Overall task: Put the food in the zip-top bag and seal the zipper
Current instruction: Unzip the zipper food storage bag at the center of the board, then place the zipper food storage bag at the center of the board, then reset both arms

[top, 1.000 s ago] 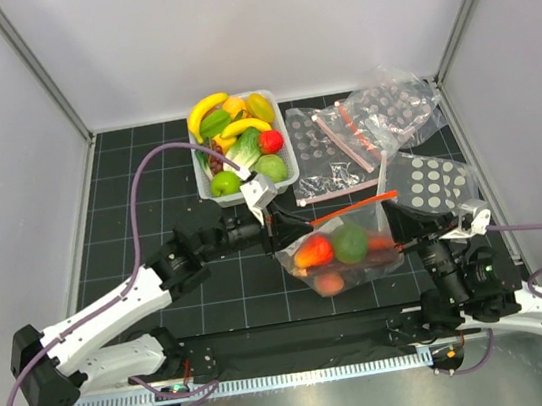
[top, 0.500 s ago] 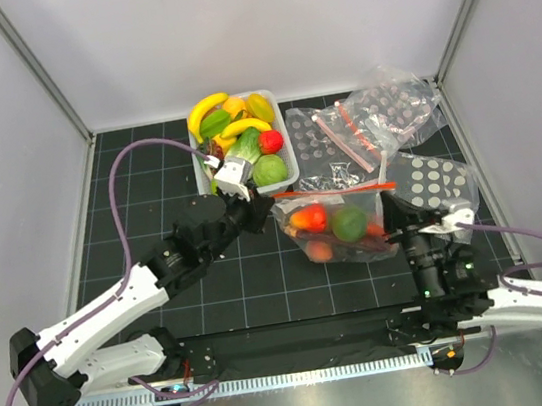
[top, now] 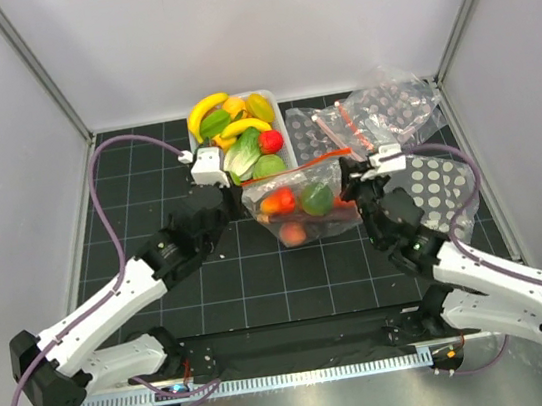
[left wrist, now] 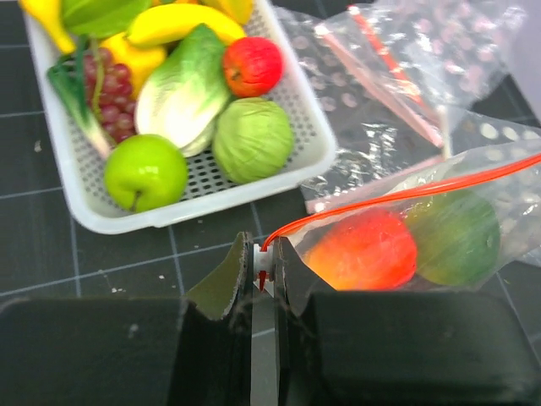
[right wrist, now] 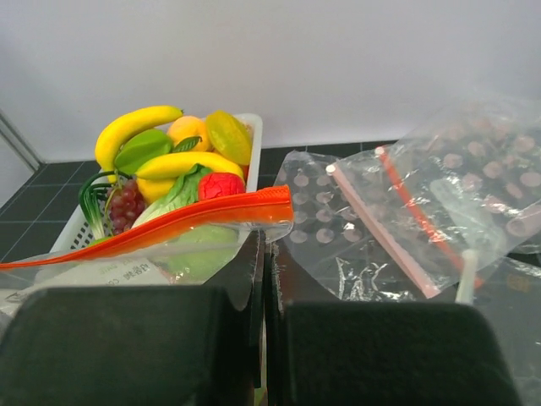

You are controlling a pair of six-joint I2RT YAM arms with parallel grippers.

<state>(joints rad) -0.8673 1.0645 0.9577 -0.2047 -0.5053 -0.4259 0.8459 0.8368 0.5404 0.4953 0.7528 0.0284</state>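
Note:
I should next move my left gripper to the left in the top view, beside the tub's near edge (left wrist: 169,218), and release the slider there, since the slider (left wrist: 264,258) is at the end of the zipper.
The clear zip-top bag (top: 303,214) hangs between my two grippers in front of the tub. It holds an orange-red piece (left wrist: 363,249), a green piece (left wrist: 456,237) and another reddish piece lower down. The orange-red zipper (top: 296,166) runs along its top. My left gripper (left wrist: 265,271) is shut on the white slider (left wrist: 264,258) at the zipper's left end (top: 245,188). My right gripper (right wrist: 269,245) is shut on the bag's right corner just below the zipper (right wrist: 194,218), at the bag's right side in the top view (top: 350,190).
A white tub (top: 280,126) behind the bag holds bananas (top: 208,111), a green apple, lettuce, grapes and a round red fruit (top: 270,141). Spare dotted bags (top: 384,111) lie at the back right, another (top: 439,179) under my right arm.
Both grippers have carried the bag away from the near edge and leftward, up to the tub. The right arm has swung inward and forward with it.

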